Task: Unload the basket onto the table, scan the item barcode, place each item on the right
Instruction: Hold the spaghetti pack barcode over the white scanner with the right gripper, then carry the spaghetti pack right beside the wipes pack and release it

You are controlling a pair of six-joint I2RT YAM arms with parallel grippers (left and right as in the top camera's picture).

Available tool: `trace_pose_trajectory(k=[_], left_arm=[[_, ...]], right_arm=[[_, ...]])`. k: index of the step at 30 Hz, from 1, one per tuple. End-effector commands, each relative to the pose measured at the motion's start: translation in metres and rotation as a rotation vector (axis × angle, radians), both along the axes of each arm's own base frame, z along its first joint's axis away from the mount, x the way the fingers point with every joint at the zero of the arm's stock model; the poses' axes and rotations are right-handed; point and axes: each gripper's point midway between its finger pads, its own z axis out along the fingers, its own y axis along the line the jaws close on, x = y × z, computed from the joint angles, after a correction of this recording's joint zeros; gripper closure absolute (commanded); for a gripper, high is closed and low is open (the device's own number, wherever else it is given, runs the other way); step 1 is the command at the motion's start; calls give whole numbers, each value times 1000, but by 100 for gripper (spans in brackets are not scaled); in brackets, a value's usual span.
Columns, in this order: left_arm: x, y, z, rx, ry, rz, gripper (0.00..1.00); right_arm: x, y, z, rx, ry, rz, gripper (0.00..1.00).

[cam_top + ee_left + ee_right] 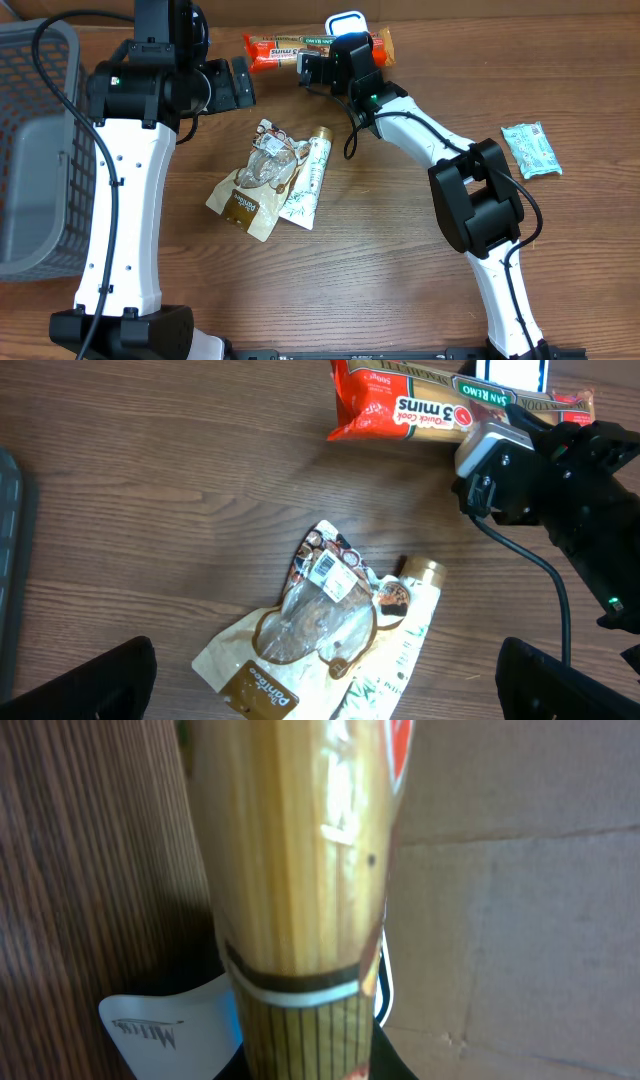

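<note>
The packet in my right gripper goes back and toward the right in the overhead view next, then down beside the teal packet and free, since the tabletop there is clear.
A long orange and red spaghetti packet (275, 48) is held lengthwise at the table's far edge, with my right gripper (335, 62) shut on its right part. In the right wrist view the packet (300, 870) fills the middle and hides the jaws. Behind it sits a white and blue scanner (347, 22), which shows beside the packet in the right wrist view as a white scanner body (165, 1025). No barcode on the packet can be made out. My left gripper (228, 85) hangs open to the left of the packet (400, 405), its fingers wide apart above a pile of items.
A brown pouch (245, 205) with a clear window and a barcode label (330, 575) and a gold-capped tube (308, 185) lie heaped mid-table. A teal packet (530, 150) lies at the right. A grey basket (30, 150) stands along the left edge.
</note>
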Motion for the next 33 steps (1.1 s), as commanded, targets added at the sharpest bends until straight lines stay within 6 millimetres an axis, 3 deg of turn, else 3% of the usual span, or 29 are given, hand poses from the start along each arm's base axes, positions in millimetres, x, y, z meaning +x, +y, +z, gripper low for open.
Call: trace_pose_trajectory(k=[1,7,11,16,20,23,26,32,33], left_arm=[[-1,3,0,21,-1,-7,0],[-1,3,0,21,-1,-7,0],[-1,3,0,21,-1,-7,0],[-1,3,0,21,-1,-7,0],[-1,3,0,21,-1,-7,0],[-1,3,0,21,-1,-7,0],[-1,3,0,21,-1,-7,0],[-1,3,0,21,-1,-7,0],[-1,3,0,21,-1,-7,0]], right_arm=[[2,8,111,132,-162,26,96],[-22,-4,145,135,-106,13,96],[-54,-15,180,265,-3,-24,96],[-117,-21,225,551,228,-20,96],[-160,-45,247,909,508,-205,96],[-178,-84,241,1075,650,-460,96],[-197,-125,223,1106,749,-661,96],[-219,-215,174,1224,866,-1174,96],[-222,-239,162,1271,847,-1319,96]])
